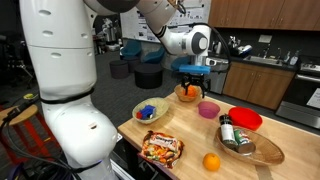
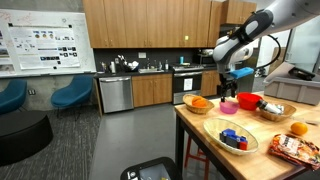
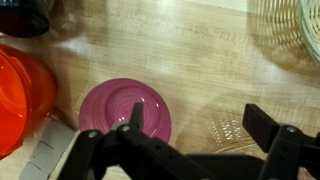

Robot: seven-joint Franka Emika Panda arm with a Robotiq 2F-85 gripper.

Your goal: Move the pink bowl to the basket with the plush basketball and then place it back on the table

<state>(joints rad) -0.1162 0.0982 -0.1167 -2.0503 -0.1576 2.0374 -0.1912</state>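
Note:
The red bowl leaves the pink bowl's rim clear, so my gripper should move down to the left in the wrist view, onto the pink bowl's rim (image 1: 200,106) (image 3: 169,124) below it.
The pink bowl (image 1: 208,108) stands upright and empty on the table (image 1: 190,135), between the basket (image 1: 186,93) with the plush basketball (image 1: 187,90) and a red bowl. It shows in both exterior views (image 2: 229,106) and in the wrist view (image 3: 125,108). My gripper (image 1: 192,70) hangs above the bowl and basket, also seen in an exterior view (image 2: 232,75). In the wrist view the gripper (image 3: 205,125) is open and empty, with one finger over the bowl's rim and the other over the edge of a woven basket. Part of the basket rim (image 3: 290,25) shows at the top right.
A bright red bowl (image 1: 245,119) stands close beside the pink bowl, also in the wrist view (image 3: 20,95). An oval wicker basket (image 1: 248,146) with items, a basket with blue items (image 1: 150,110), a snack packet (image 1: 160,148) and an orange fruit (image 1: 211,161) lie nearer the table's front.

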